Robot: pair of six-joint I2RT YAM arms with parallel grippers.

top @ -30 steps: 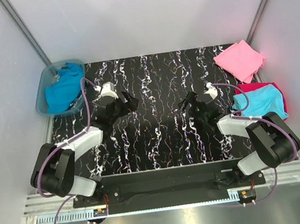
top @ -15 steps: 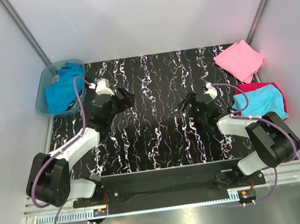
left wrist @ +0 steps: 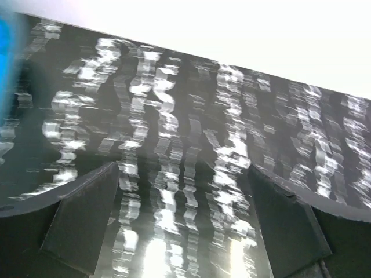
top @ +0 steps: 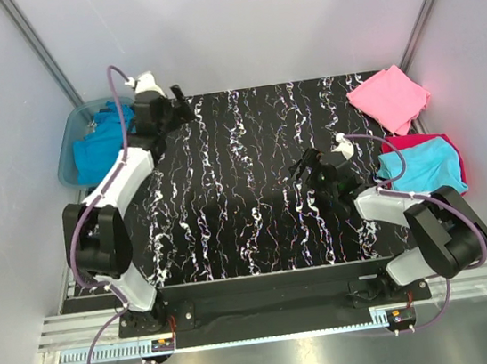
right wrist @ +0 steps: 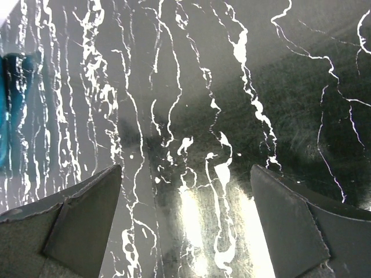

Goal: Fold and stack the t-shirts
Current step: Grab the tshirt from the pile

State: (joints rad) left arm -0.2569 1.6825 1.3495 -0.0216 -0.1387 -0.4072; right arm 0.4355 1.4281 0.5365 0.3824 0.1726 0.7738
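Observation:
I will move my left gripper over the tub, then down onto the teal-blue t-shirt's part near the middle of the tub.
A large teal-blue t-shirt lies crumpled in a translucent blue tub at the table's back left. My left gripper is open and empty, high at the back left just right of the tub. A pink folded shirt lies at the back right. A lighter cyan folded shirt rests on a magenta-red one at the right edge. My right gripper is open and empty over the table's middle right. Both wrist views show only bare marbled table between the fingers.
The black marbled table is bounded by white walls at the back and sides. A blue blur at the left edge of the left wrist view is the tub side. The tub shows blue at the left edge of the right wrist view.
My left arm has swung from mid-left of the table back and up to the back left beside the tub, still open. The right arm has stayed still.

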